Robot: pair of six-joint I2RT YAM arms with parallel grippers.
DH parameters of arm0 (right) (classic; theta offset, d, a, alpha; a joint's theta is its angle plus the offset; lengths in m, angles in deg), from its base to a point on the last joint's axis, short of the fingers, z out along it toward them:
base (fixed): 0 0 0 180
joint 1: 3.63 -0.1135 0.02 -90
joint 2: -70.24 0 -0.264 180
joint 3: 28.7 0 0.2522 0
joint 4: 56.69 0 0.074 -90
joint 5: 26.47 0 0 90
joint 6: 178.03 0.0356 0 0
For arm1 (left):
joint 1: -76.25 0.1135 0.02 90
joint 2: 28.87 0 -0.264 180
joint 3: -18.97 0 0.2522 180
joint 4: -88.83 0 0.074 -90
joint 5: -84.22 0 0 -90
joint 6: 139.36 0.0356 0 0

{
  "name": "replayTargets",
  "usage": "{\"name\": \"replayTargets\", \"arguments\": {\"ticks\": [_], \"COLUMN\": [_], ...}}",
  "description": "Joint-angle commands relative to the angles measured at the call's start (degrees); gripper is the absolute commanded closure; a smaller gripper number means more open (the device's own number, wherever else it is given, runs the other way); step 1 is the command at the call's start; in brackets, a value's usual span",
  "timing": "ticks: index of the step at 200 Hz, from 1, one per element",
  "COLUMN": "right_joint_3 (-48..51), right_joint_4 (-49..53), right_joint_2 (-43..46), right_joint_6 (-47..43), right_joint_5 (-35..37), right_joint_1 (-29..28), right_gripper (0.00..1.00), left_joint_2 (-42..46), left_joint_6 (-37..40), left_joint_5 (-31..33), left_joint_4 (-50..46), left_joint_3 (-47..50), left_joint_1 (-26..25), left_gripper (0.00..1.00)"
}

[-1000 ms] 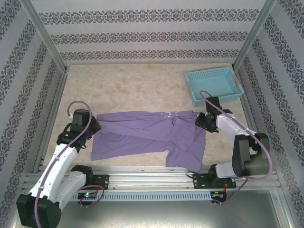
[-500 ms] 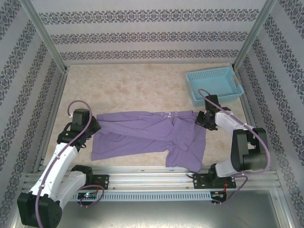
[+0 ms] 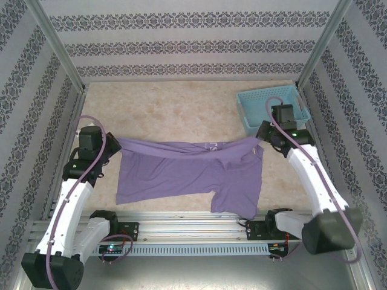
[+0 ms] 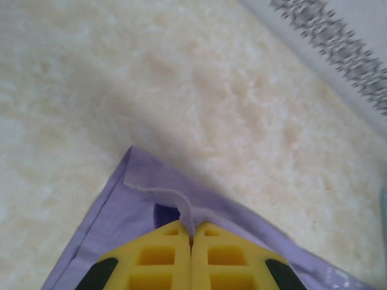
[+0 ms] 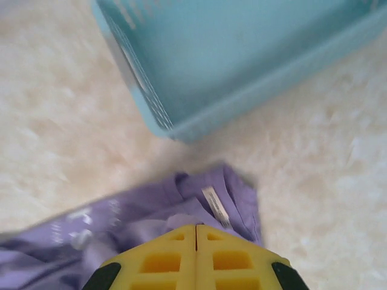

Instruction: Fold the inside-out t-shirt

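Observation:
My left gripper draws the shirt's pinched corner outward toward the patterned wall next, lowers it and releases, as bare tabletop lies open beyond the shirt's far edge.
The lavender inside-out t-shirt (image 3: 187, 175) lies spread across the table, its far edge lifted and stretched between both arms. My left gripper (image 3: 112, 145) is shut on the shirt's far left corner; in the left wrist view a fold of purple cloth (image 4: 181, 208) is pinched between the yellow fingers (image 4: 163, 254). My right gripper (image 3: 261, 138) is shut on the shirt's far right corner. The right wrist view has the cloth (image 5: 199, 199) with a white label (image 5: 215, 206) running under the shut yellow fingers (image 5: 233, 254).
A light blue lattice basket (image 3: 273, 109) stands at the back right, right behind my right gripper, and its near wall (image 5: 242, 109) is close ahead in the right wrist view. Patterned walls and metal posts enclose the beige table (image 3: 169, 115).
My right gripper shut on the shirt's right corner and rose toward the basket. The left arm pulled its corner back and left. The far edge is now drawn taut.

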State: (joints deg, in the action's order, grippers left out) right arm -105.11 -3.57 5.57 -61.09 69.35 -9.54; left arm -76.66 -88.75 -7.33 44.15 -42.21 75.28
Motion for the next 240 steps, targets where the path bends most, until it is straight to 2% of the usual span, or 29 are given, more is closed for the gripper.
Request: {"name": "replayTargets", "arguments": {"ticks": [1, 42, 68, 89, 123, 162, 240], "right_joint_3": [-5.22, -11.53, -13.70, -15.02, -20.61, -33.32, -61.79], "right_joint_4": [5.86, 7.20, 5.77, 2.32, -4.29, -7.91, -5.37], "right_joint_2": [5.84, 10.71, 8.97, 5.36, -4.10, -19.56, -49.01], "right_joint_6": [-1.11, -1.98, -2.11, -2.54, -4.03, -7.31, -11.08], "right_joint_5": [4.49, 2.53, -0.05, -1.45, -2.85, -2.33, -1.61], "right_joint_1": [-0.42, -0.50, -0.54, -0.63, -1.54, -3.83, -4.86], "right_gripper": [1.00, 1.00, 1.00, 1.00, 1.00, 1.00, 1.00], "left_joint_2": [2.51, 6.55, 5.54, -1.10, -14.21, -25.75, -47.15], "left_joint_6": [1.71, 2.34, 4.31, 5.91, 5.56, 1.96, -1.56], "left_joint_5": [-2.14, -11.37, -9.14, -9.23, -12.44, -14.71, -20.05], "left_joint_4": [4.50, 15.16, 18.93, 20.98, 24.64, 29.79, 37.01], "left_joint_3": [-1.89, -0.52, -0.48, -1.82, -5.28, -8.68, -19.42], "left_joint_1": [1.30, 2.71, 3.28, 4.43, 7.08, 11.46, 16.13], "left_gripper": [1.00, 1.00, 1.00, 1.00, 0.99, 0.98, 0.98]}}
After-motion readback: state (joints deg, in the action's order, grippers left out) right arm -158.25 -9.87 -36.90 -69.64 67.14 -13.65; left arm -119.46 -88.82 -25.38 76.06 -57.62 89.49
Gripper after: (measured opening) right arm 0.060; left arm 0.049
